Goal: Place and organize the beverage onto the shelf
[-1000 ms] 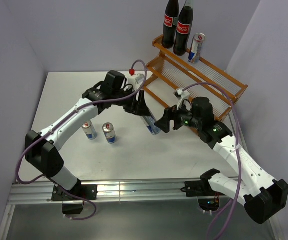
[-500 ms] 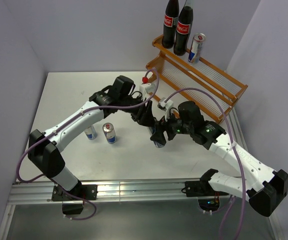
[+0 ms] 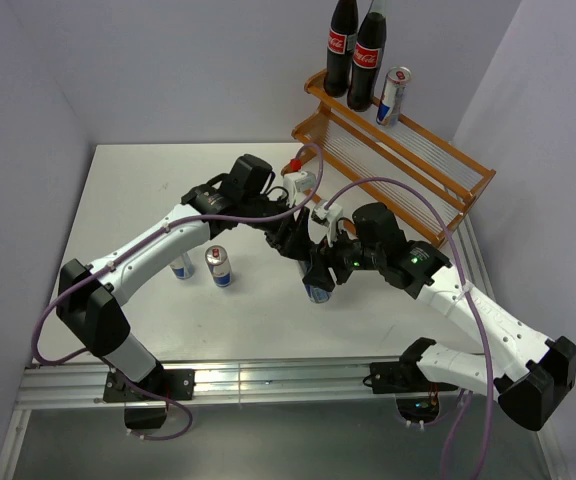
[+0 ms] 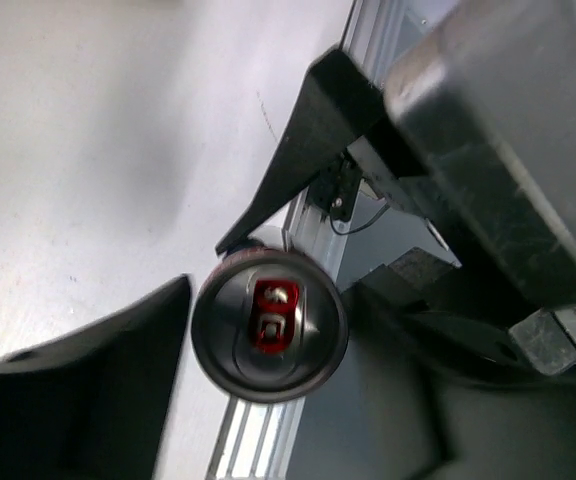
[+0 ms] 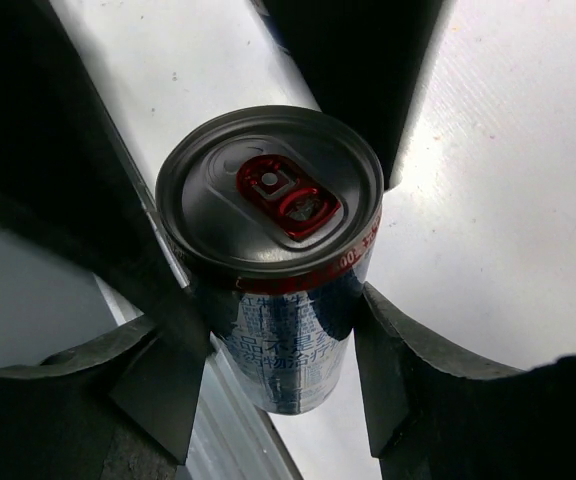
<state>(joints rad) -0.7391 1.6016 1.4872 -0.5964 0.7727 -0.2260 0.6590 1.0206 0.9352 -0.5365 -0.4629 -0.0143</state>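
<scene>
My right gripper will next carry the silver-blue can up and outward onto the top level of the shelf (image 3: 411, 131) and release it beside the standing can, as that shelf part is empty.
A slim silver-blue can (image 3: 314, 291) with a red tab hangs tilted above the table's middle, where both grippers meet. My right gripper (image 3: 320, 276) is shut on it; in the right wrist view its fingers (image 5: 400, 362) press both sides of the can (image 5: 268, 200). My left gripper (image 3: 297, 244) is just above; in the left wrist view a thin gap shows between its lower finger (image 4: 78, 400) and the can (image 4: 268, 325). Two dark cola bottles (image 3: 341, 45) (image 3: 367, 60) and one can (image 3: 394, 95) stand on the top tier of the orange-brown shelf (image 3: 408, 160).
Two more cans (image 3: 180, 265) (image 3: 218, 266) stand upright on the white table (image 3: 128, 190), left of centre under the left arm. Purple cables loop over both arms. Grey walls close in on both sides. An aluminium rail (image 3: 268, 378) runs along the near edge.
The left arm carried the can toward the centre and the right gripper came in from the right and shut on it. The left jaws have loosened slightly.
</scene>
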